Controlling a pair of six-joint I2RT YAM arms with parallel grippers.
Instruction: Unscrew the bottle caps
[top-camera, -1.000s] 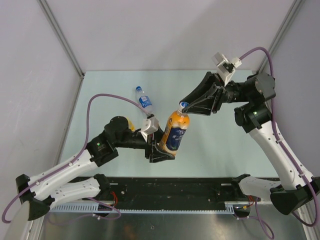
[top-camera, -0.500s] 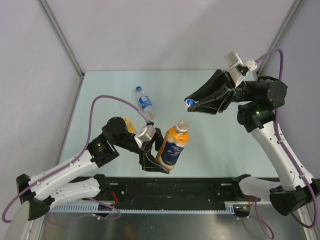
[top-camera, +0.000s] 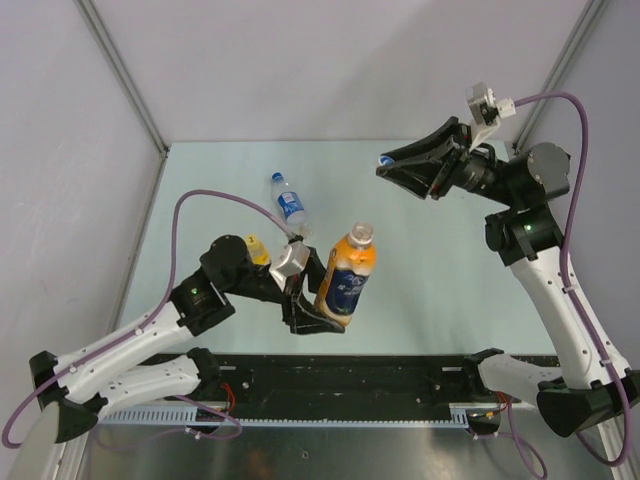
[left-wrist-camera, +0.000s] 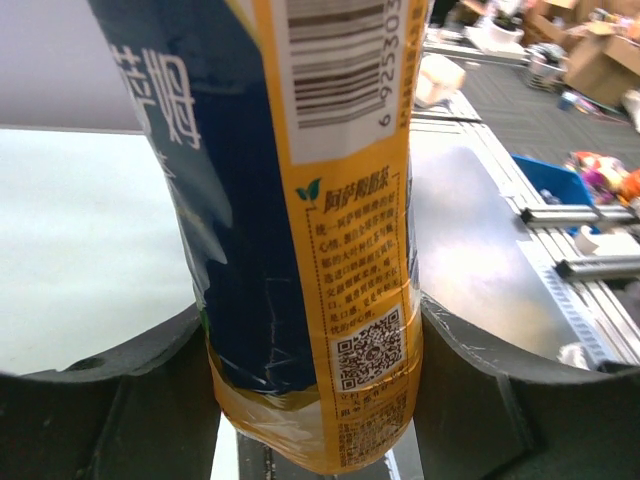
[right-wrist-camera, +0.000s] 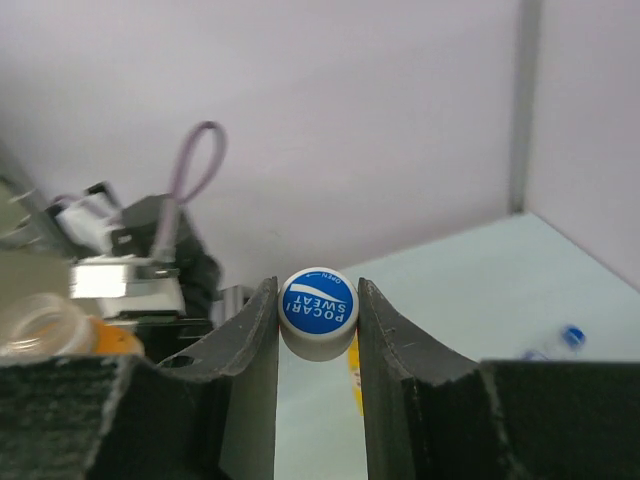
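The left gripper lowers next, tilts the orange bottle's open neck outward over the bare table between both arms, then releases the bottle, since its cap is off.
My left gripper (top-camera: 322, 312) is shut on the lower body of the orange bottle with a dark blue label (top-camera: 347, 277), held tilted above the table with its neck open. In the left wrist view the bottle (left-wrist-camera: 300, 200) fills the gap between both fingers (left-wrist-camera: 110, 400). My right gripper (top-camera: 385, 162) is raised at the far right, shut on a pale whitish cap with a blue top (right-wrist-camera: 318, 313). The clear bottle (top-camera: 289, 204) lies on the table with its blue cap (top-camera: 276, 178) on. The yellow bottle (top-camera: 258, 247) is partly hidden behind my left arm.
The pale green table (top-camera: 430, 280) is walled by white panels at the back and sides. A black rail (top-camera: 350, 375) runs along the near edge between the arm bases. A purple cable (top-camera: 215, 195) loops over the left arm.
My right gripper has pulled the cap off the orange bottle's neck and carried it up and back to the right. My left gripper has shifted the bottle slightly, its neck now open.
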